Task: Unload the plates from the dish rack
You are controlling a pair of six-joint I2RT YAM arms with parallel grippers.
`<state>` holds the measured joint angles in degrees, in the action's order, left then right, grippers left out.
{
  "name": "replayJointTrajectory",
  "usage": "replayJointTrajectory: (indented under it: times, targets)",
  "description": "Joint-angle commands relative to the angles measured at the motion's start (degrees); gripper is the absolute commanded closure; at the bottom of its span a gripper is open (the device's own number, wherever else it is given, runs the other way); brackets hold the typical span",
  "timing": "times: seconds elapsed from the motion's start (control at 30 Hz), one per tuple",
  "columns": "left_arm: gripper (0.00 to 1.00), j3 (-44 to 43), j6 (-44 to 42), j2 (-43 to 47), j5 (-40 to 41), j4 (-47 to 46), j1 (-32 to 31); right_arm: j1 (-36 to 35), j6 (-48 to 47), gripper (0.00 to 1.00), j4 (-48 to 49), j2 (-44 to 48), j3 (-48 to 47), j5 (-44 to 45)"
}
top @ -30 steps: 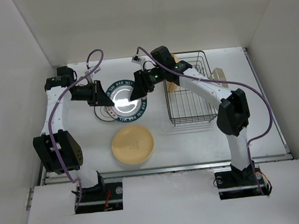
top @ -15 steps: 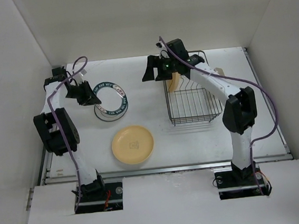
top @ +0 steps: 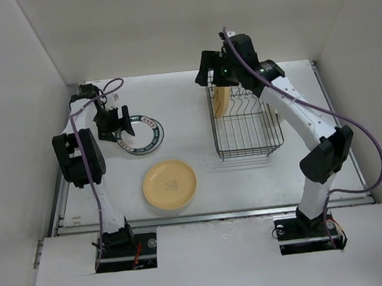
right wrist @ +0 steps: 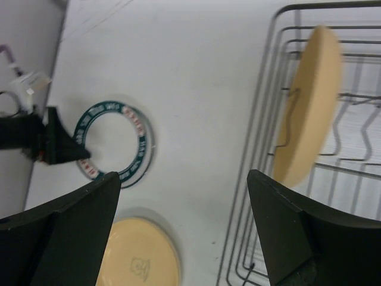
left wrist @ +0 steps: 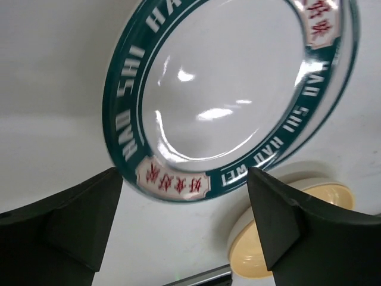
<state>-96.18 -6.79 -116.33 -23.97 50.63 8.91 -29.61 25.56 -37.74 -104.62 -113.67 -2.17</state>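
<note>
My right gripper needs to move toward the right in its wrist view and go down over the upright yellow plate's upper rim (top: 223, 99) (right wrist: 319, 108), since that rim is outside its open fingers.
A white plate with a dark green rim (top: 143, 136) lies flat at the table's far left. My left gripper (top: 125, 124) stands open just off its left edge. In the left wrist view this plate (left wrist: 232, 89) fills the top, and the gripper (left wrist: 184, 226) has nothing between its fingers. A yellow plate (top: 170, 184) lies flat nearer the front. The dish rack (top: 245, 127) stands at the right, with another yellow plate (top: 222, 101) upright at its far left. My right gripper (top: 212, 77) hovers open above that corner, and in its wrist view the gripper (right wrist: 184, 238) holds nothing beside the upright plate (right wrist: 309, 107).
White walls close the table in at the back and on both sides. A metal rail (top: 211, 215) runs along the front edge by the arm bases. Purple cables (top: 352, 134) loop off both arms. The rack's wires (right wrist: 268, 149) stand close to the right fingers.
My left gripper opened and let go of the green-rimmed plate, which now lies on another plate. The right arm swung back to the right over the rack and opened wider.
</note>
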Motion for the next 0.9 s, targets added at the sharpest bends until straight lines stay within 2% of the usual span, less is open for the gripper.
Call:
replayJointTrajectory:
  times: [0.0,0.1,0.13,0.17,0.23,0.37,0.43,0.47,0.5,0.57,0.6,0.73,0.87]
  targets:
    - [0.17,-2.78,-1.47,5.23,10.22,2.37,-0.47,0.34,0.72,0.07,-6.99,0.66,-3.48,17.43]
    - [0.15,-3.31,-3.14,6.64,14.64,3.60,-1.70,0.34,0.72,0.07,-12.18,-3.39,-5.34,28.25]
    - [0.09,-3.31,-3.84,7.52,16.91,4.12,-2.40,0.34,0.72,0.07,-13.49,-4.44,-6.73,31.32]
    - [0.05,-3.31,-4.54,8.05,18.15,4.12,-3.19,0.86,0.72,0.06,-14.03,-5.59,-7.27,32.22]
    - [0.05,-3.31,-6.13,8.58,21.48,4.73,-3.89,0.86,0.19,0.06,-14.55,-8.84,-7.89,33.72]
    - [0.04,-3.84,-6.66,11.82,22.73,5.79,-3.90,1.39,0.19,0.06,-14.56,-13.94,-11.13,34.25]
    - [0.04,-3.14,-6.66,13.06,22.13,6.32,-3.90,1.39,0.19,0.11,-13.94,-16.48,-11.84,33.55]
    - [0.04,-2.26,-6.66,13.67,21.34,6.32,-3.90,1.91,0.19,0.15,-13.94,-17.28,-12.36,33.03]
    - [0.04,-1.73,-6.66,14.98,21.33,6.32,-3.90,1.92,0.19,0.28,-13.94,-17.90,-12.37,33.02]
    - [0.04,-0.59,-6.66,16.40,20.10,6.32,-3.90,1.92,0.19,0.46,-13.94,-18.95,-12.90,33.02]
    - [0.04,0.37,-7.18,17.45,19.49,6.32,-3.90,1.92,0.19,0.65,-13.94,-18.96,-12.90,33.02]
    - [0.04,1.70,-7.19,19.30,19.48,6.32,-3.90,1.92,-1.12,1.00,-13.42,-17.47,-12.90,35.12]
    - [0.04,2.23,-7.72,19.30,18.96,5.71,-3.90,0.35,-2.53,1.00,-13.42,-15.88,-15.34,43.89]
